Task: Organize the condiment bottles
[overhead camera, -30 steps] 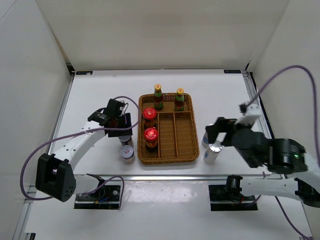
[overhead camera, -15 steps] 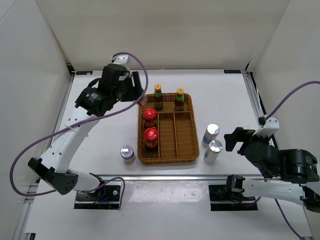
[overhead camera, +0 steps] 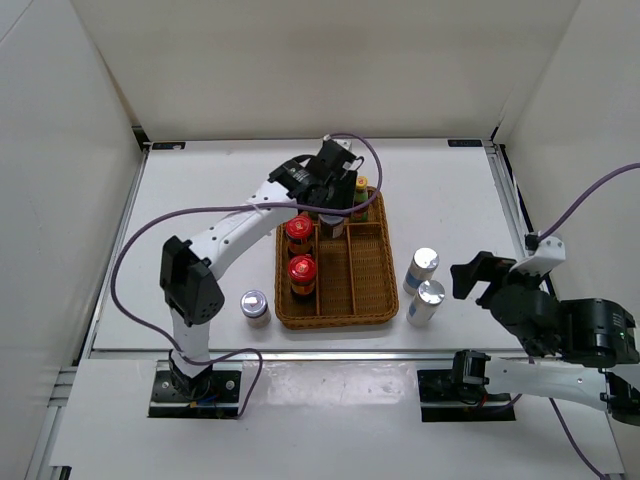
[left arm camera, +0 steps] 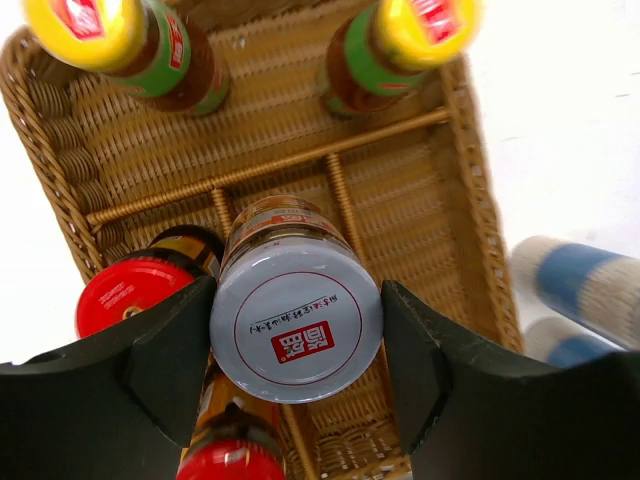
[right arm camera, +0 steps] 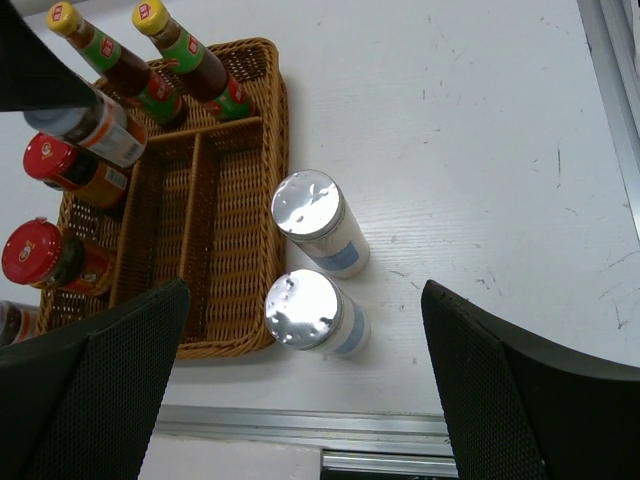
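Note:
My left gripper will next carry the silver-lidded jar down into the far end of the tray's empty middle compartment, beside the red-lidded jars.
My left gripper (overhead camera: 335, 205) (left arm camera: 297, 292) is shut on a silver-lidded jar (left arm camera: 297, 325) (right arm camera: 95, 125), held over the back of the brown wicker tray (overhead camera: 372, 300) (left arm camera: 478, 215). Two red-lidded jars (overhead camera: 299, 232) (overhead camera: 302, 272) stand in the tray's left compartment. Two yellow-capped bottles (left arm camera: 120, 40) (left arm camera: 400, 40) stand in the back compartment. A second silver-lidded jar (overhead camera: 255, 305) stands on the table left of the tray. Two silver cylinders (right arm camera: 315, 215) (right arm camera: 305, 310) stand right of the tray. My right gripper (overhead camera: 476, 275) (right arm camera: 305, 295) hangs open to the right of them.
The tray's middle and right compartments (right arm camera: 225, 230) hold nothing. White walls enclose the table on three sides. A metal rail (right arm camera: 400, 425) runs along the near edge.
My left arm lifted one silver-lidded jar from beside the tray, swung back and then right, and now holds it over the tray. My right arm drew back from the cylinders, then stayed still.

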{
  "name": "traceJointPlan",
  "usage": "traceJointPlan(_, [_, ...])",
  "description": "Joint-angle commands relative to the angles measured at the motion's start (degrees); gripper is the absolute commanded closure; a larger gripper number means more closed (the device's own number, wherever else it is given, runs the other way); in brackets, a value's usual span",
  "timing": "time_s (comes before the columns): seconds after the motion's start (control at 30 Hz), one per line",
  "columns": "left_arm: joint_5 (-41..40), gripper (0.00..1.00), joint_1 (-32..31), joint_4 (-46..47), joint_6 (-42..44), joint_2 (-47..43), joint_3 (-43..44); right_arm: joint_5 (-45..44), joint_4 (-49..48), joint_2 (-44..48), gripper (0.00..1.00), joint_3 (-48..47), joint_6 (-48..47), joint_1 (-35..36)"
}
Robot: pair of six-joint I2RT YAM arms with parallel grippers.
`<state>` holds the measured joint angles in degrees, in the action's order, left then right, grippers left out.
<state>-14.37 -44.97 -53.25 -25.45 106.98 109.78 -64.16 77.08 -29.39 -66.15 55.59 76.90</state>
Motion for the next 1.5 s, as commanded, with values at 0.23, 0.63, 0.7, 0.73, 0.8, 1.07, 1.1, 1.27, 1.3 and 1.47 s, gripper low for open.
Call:
traceJointPlan(0.23, [-2.8,0.89,0.8,3.7,-2.9,4.3,0.4,-1.2,7.5,-6.5,0.00,0.3,1.3,0.2])
traceJointPlan(0.63, [4.3,0.83,3.8,11.7,-6.4,5.3,-9.7,-1.2,7.5,-5.8,0.00,0.3,1.3,0.2])
traceJointPlan(0.7, [5.9,0.81,4.4,12.5,-6.9,5.9,-10.2,-1.2,7.5,-4.9,0.00,0.3,1.3,0.2])
traceJointPlan(0.73, [5.9,0.80,4.4,13.3,-7.4,5.9,-10.9,-1.2,7.5,-4.0,0.00,0.3,1.3,0.2])
traceJointPlan(0.8, [7.2,0.78,4.4,14.1,-7.4,6.4,-10.9,-1.2,7.5,-3.1,0.00,0.3,1.3,0.2])
traceJointPlan(1.07, [8.4,0.32,4.4,14.6,-7.9,6.9,-10.4,-1.2,8.0,2.1,0.00,0.3,1.8,0.2])
traceJointPlan(1.1, [8.4,0.28,4.4,14.6,-7.9,6.9,-9.9,-1.2,8.0,2.9,0.00,0.3,1.8,0.2])
traceJointPlan(1.27, [7.9,0.00,3.7,14.6,-7.9,5.9,-9.2,-1.2,8.0,4.9,0.00,0.3,2.3,0.2])
traceJointPlan(1.3, [7.9,0.00,3.2,14.6,-7.9,5.4,-8.5,-1.2,8.0,5.0,0.00,0.3,2.3,0.2])
traceJointPlan(1.47, [7.9,0.00,2.7,14.6,-7.9,3.1,-5.7,-1.2,8.0,5.5,0.00,0.3,2.3,1.3])
